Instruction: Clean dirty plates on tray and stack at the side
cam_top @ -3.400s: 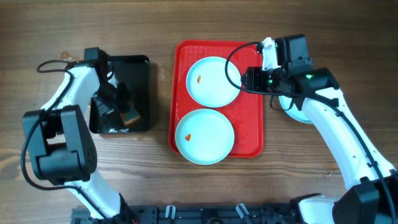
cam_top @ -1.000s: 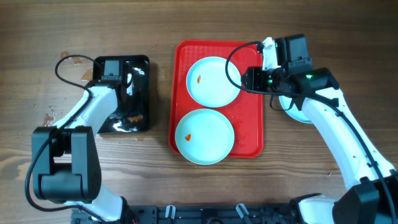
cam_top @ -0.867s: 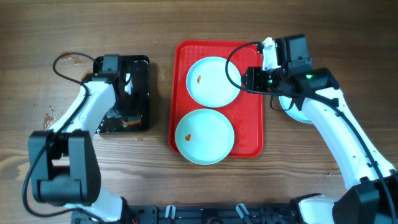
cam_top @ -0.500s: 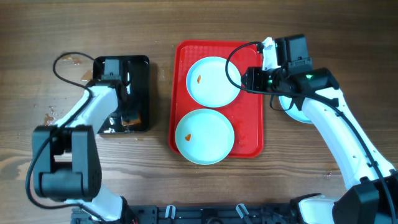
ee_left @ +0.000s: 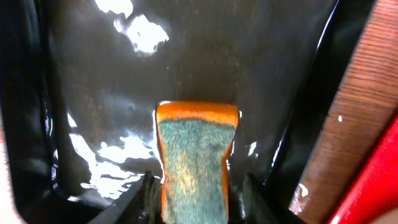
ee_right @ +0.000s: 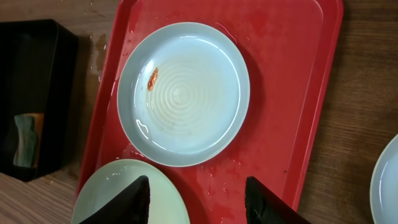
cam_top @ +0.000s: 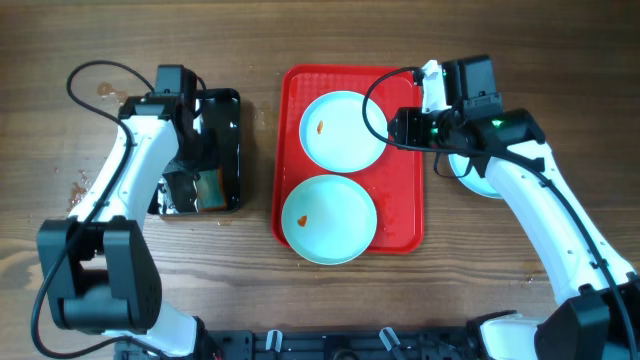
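The far plate's rim (cam_top: 383, 143) (ee_right: 245, 114) lies below my open right gripper on the side by the third plate, so I should lower the gripper onto that part next.
Two pale blue plates lie on the red tray (cam_top: 405, 210). The far plate (cam_top: 343, 130) and the near plate (cam_top: 328, 218) each carry a small orange smear. A third plate (cam_top: 478, 178) sits on the table right of the tray, half under my right arm. My right gripper (cam_top: 405, 125) hovers open and empty over the tray (ee_right: 292, 93), at the far plate (ee_right: 183, 93)'s right edge (ee_right: 165, 199). My left gripper (ee_left: 199, 193) is over the black tray (cam_top: 225, 110), open above an orange sponge with a green face (ee_left: 196, 155), which also shows from overhead (cam_top: 205, 188).
The black tray (ee_left: 186, 62) holds shiny water and stands left of the red tray, with a strip of wood table between them. Water drops lie on the red tray floor. The right wrist view shows the black tray (ee_right: 31, 93), the sponge (ee_right: 28, 140) and the third plate's edge (ee_right: 388, 180).
My left arm has risen and the sponge's green face now shows in the black tray. The right arm and the plates have not moved.
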